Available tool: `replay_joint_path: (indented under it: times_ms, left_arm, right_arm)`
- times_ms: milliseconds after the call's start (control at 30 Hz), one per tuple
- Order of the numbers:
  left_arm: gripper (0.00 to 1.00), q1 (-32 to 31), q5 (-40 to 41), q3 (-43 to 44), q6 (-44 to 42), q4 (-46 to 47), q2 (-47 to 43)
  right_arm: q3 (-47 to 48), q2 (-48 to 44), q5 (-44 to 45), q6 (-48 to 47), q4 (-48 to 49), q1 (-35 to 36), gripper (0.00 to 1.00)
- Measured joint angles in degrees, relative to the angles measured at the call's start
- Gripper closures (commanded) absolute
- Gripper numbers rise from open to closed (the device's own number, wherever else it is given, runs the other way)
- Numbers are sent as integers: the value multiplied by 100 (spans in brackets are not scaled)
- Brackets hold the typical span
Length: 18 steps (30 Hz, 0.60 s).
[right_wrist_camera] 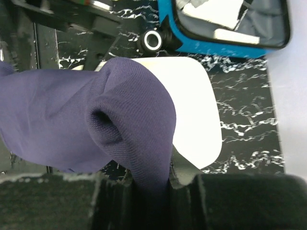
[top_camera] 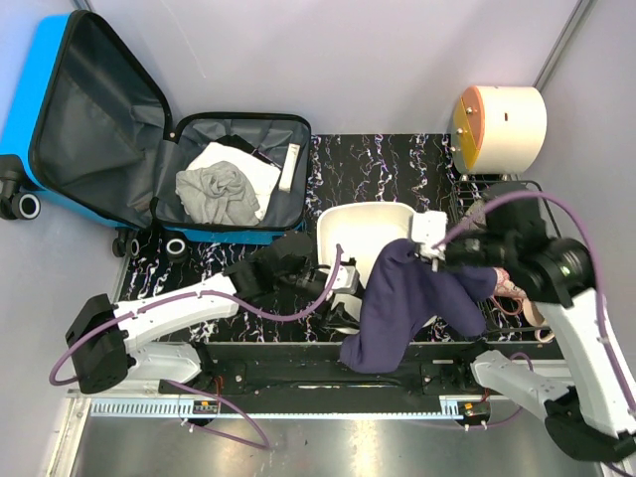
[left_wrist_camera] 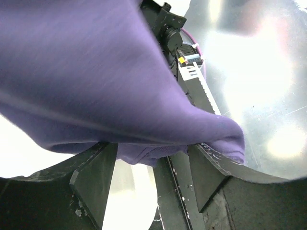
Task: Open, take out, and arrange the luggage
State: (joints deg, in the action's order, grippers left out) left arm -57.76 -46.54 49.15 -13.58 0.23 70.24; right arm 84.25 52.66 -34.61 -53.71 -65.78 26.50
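Observation:
I should carry the dark purple garment [top_camera: 397, 298] outward and down toward the white basin's far edge with my right gripper next, and then let it go.
The blue luggage [top_camera: 94, 109] lies open at the back left, lid propped up, with a grey garment [top_camera: 214, 194] and white items [top_camera: 248, 164] in its lower half. Its blue edge also shows in the right wrist view [right_wrist_camera: 211, 45]. My right gripper [top_camera: 432, 248] [right_wrist_camera: 151, 184] is shut on a dark purple garment [top_camera: 397, 298] [right_wrist_camera: 96, 124] that hangs over the near side of the white basin [top_camera: 368, 224] [right_wrist_camera: 192, 100]. My left gripper [top_camera: 343, 293] [left_wrist_camera: 153, 167] is open just under the garment's lower edge [left_wrist_camera: 96, 72], its jaws wide apart.
A black marbled mat [top_camera: 397, 169] covers the table. A cream and yellow cylinder [top_camera: 502, 124] stands at the back right, with a wire rack [top_camera: 467, 199] in front of it. Grey walls close in the back and sides.

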Motion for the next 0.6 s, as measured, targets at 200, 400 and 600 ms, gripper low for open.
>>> replay_joint_path:
  times_ms: [200,400,600]
  left_arm:
    - [35,-116,33,-400,284,691,142]
    - [15,-101,98,-568,402,876,203]
    - [8,651,-46,-686,236,271,-415]
  right_arm:
    - [-35,1051,-11,-46,304,-20,100]
    - [-48,1770,-264,-363,590,-192,93]
    - [-87,3008,-455,-1178,1108,-334,33]
